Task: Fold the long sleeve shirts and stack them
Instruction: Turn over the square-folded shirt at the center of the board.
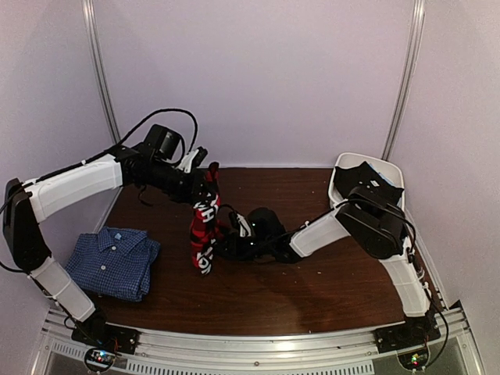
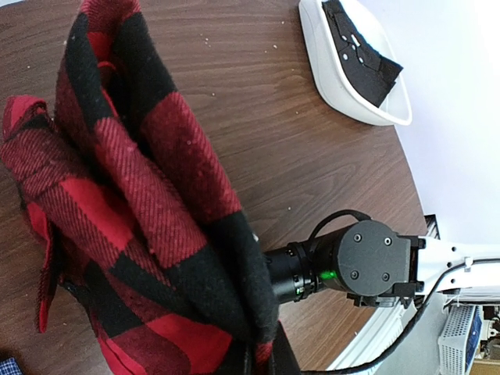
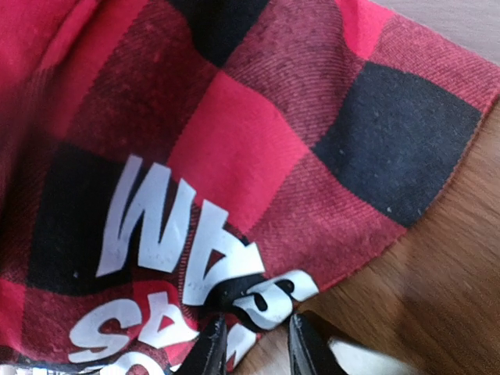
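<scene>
My left gripper needs to move down and to the right in the top view, over the middle of the table, and release, since the shirt still hangs bunched.
The red-and-black plaid shirt (image 1: 205, 230) hangs bunched in a narrow column over the table's middle, its white lettering facing the camera. My left gripper (image 1: 209, 173) is shut on its top edge and holds it up; in the left wrist view the cloth (image 2: 141, 195) runs down into the closed fingers of the gripper (image 2: 269, 355). My right gripper (image 1: 221, 244) is at the shirt's lower part. In the right wrist view its narrow-set gripper (image 3: 254, 344) pinches a bunched, lettered bit of the shirt (image 3: 234, 141). The blue check shirt (image 1: 113, 262) lies folded at the front left.
A white tray (image 1: 391, 168) at the back right holds a black cloth item (image 1: 367, 180); both also show in the left wrist view, the tray (image 2: 351, 105) and the item (image 2: 359, 47). The right arm (image 2: 367, 258) reaches low across the brown table.
</scene>
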